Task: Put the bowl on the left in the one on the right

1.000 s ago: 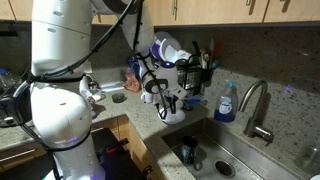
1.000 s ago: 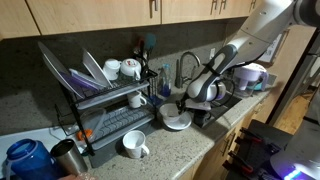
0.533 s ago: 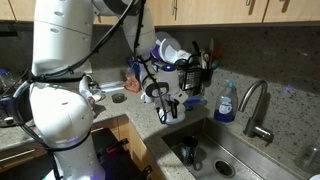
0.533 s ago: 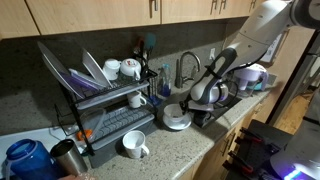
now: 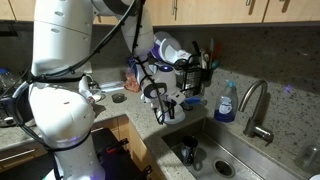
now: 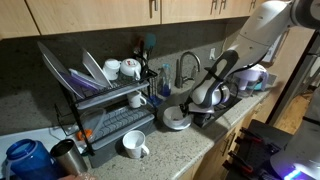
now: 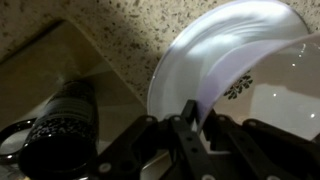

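Observation:
The held bowl already hangs over the other white dish below, so the gripper should next go down slightly to set the bowl inside it and let go of the bowl's rim.
My gripper (image 7: 190,120) is shut on the rim of a white bowl (image 7: 250,60) that has a dark flower mark inside. The bowl hangs tilted from the fingers over the speckled counter edge, beside the sink. In exterior view 2 the gripper (image 5: 164,107) (image 6: 194,103) holds this bowl (image 5: 170,112) (image 6: 175,119) just to the right of the dish rack, by the sink. A shallow pale dish (image 5: 118,97) lies on the counter beyond the arm. I cannot tell whether it is a bowl.
A dish rack (image 6: 100,105) with plates and mugs stands behind the bowl. A white mug (image 6: 133,146) sits on the counter. The sink (image 5: 235,160) holds a dark cup (image 5: 188,152), also in the wrist view (image 7: 60,135). A faucet (image 5: 256,104) and a blue soap bottle (image 5: 226,102) stand behind it.
The gripper has shifted a little along the counter with the bowl. The bowl now hangs lower and more level than a second ago.

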Robot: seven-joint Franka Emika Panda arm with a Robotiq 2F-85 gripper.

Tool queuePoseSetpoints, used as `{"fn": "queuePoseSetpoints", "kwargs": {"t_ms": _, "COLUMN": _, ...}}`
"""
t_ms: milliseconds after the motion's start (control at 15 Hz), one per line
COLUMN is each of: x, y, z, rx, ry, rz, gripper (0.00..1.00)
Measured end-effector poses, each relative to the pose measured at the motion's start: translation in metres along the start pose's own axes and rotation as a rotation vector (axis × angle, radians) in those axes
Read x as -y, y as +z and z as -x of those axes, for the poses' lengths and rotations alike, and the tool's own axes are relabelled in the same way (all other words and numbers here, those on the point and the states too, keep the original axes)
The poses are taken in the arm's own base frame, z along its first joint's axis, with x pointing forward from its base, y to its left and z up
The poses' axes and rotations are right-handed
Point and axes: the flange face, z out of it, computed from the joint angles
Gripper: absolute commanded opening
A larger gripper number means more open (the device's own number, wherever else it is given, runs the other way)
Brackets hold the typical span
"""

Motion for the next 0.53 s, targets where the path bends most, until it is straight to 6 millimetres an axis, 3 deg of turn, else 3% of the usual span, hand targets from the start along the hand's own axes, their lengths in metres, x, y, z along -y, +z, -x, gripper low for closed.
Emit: {"fn": "queuePoseSetpoints", "kwargs": {"t_ms": 533, "x": 0.0019, "y": 0.0068, "z": 0.0080, "rx": 0.008, "ry": -0.015, "rz": 0.007, "gripper": 0.05}}
